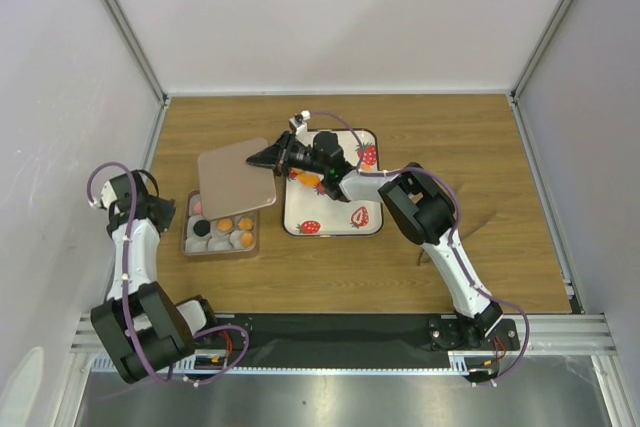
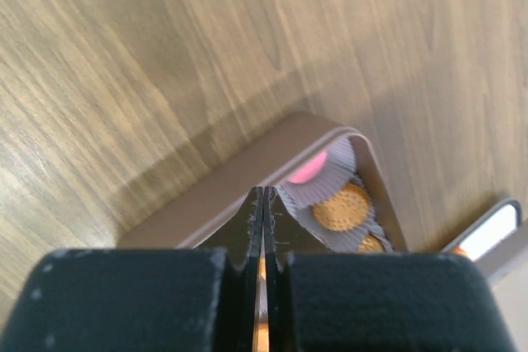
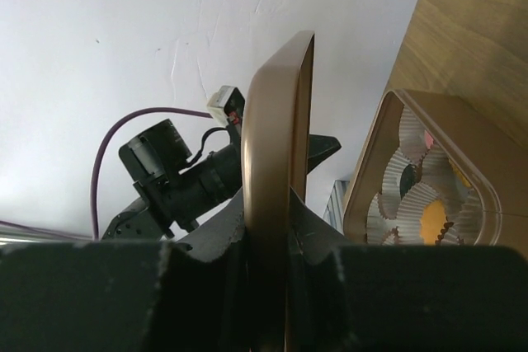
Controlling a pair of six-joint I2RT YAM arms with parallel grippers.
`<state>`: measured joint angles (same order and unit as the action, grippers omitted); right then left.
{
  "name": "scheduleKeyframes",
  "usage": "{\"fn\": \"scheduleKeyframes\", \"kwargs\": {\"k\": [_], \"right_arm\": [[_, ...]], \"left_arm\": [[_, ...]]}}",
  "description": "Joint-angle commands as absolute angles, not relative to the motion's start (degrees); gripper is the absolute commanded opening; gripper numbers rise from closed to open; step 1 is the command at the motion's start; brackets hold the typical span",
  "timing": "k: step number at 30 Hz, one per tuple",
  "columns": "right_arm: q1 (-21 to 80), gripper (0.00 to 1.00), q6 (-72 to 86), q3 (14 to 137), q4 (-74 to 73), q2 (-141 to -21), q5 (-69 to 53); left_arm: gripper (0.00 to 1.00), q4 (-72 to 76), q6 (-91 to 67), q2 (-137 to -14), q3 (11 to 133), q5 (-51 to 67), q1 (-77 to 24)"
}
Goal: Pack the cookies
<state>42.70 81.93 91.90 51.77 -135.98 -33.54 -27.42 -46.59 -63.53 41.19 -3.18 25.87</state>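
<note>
My right gripper holds the lid, and the near cups are still uncovered. Next it should move back and down, bring the lid onto the open box (image 1: pixel 188 244) (image 3: pixel 425 179) and release it there.
A brown box (image 1: pixel 188 244) of white paper cups holds cookies: a black one (image 1: pixel 201 228), orange ones (image 1: pixel 226 224) and a pink one (image 2: pixel 307 169). My right gripper (image 1: pixel 268 158) is shut on the edge of the box's flat brown lid (image 1: pixel 237 179), which hangs over the box's far end. In the right wrist view the lid (image 3: pixel 280 121) stands edge-on between the jaws of the right gripper (image 3: pixel 276 204). My left gripper (image 1: pixel 168 212) sits at the box's left rim, and in its own view the left gripper (image 2: pixel 262 195) is shut. One orange cookie (image 1: pixel 310 178) lies on the strawberry tray (image 1: pixel 340 224).
The white tray with printed strawberries stands right of the box, under the right arm's wrist. Grey walls enclose the wooden table (image 1: pixel 450 137) on three sides. The left arm's base and cable loop lie near the left wall.
</note>
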Motion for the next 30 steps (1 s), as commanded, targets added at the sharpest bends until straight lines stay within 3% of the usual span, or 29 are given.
{"fn": "scheduleKeyframes", "kwargs": {"k": [1, 18, 30], "right_arm": [[43.24, 0.00, 82.97, 93.69, 56.25, -136.58, -31.38], [45.97, 0.00, 82.00, 88.59, 56.43, -134.83, -28.74], [49.04, 0.00, 79.72, 88.95, 53.00, -134.56, -26.19]], "left_arm": [[0.00, -24.79, -48.34, -65.56, 38.85, -3.53, 26.98], [0.00, -20.83, -52.47, -63.63, 29.89, 4.92, 26.55], [0.00, -20.30, -51.95, -63.02, 30.40, 7.82, 26.46]]}}
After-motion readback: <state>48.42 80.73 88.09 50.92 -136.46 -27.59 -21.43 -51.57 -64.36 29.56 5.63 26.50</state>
